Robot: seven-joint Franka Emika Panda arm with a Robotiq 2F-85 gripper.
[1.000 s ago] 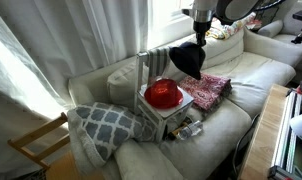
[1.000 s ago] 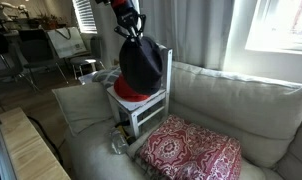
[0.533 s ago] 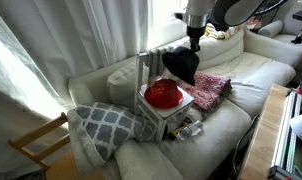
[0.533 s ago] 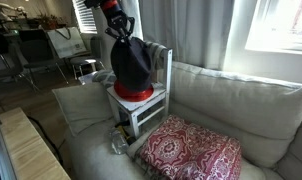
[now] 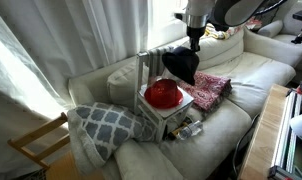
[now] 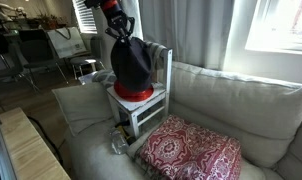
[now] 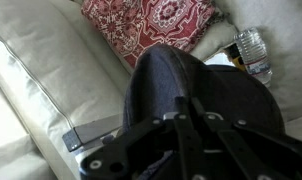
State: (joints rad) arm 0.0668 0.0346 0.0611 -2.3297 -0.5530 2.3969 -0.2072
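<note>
The red hat point(image 5: 162, 93) is below my gripper, off to the side of the hanging dark hat. I should next move my gripper over the red hat, lower the dark hat onto it and let go.
My gripper point(image 5: 194, 42) is shut on the top of a dark cloth hat point(image 5: 180, 65), which hangs from it above a small white chair point(image 5: 161, 112) standing on a cream sofa point(image 5: 256, 75). In an exterior view the gripper point(image 6: 124, 33) holds the dark hat point(image 6: 133, 62) just over a red hat point(image 6: 131, 93) lying on the chair seat point(image 6: 151, 100). The red hat point(image 5: 162, 93) shows beside the hanging dark one. In the wrist view the closed fingers point(image 7: 185, 122) pinch the dark fabric point(image 7: 171, 75).
A red patterned cushion point(image 6: 191, 150) lies on the sofa next to the chair, also in the wrist view point(image 7: 151, 25). A grey-white patterned pillow point(image 5: 103, 128) lies at the sofa's end. A plastic bottle point(image 7: 253, 50) lies by the chair. A wooden table edge point(image 6: 31, 150) stands in front.
The gripper has lowered the dark hat toward the chair and the red hat over the first half second. Since then nothing has visibly moved.
</note>
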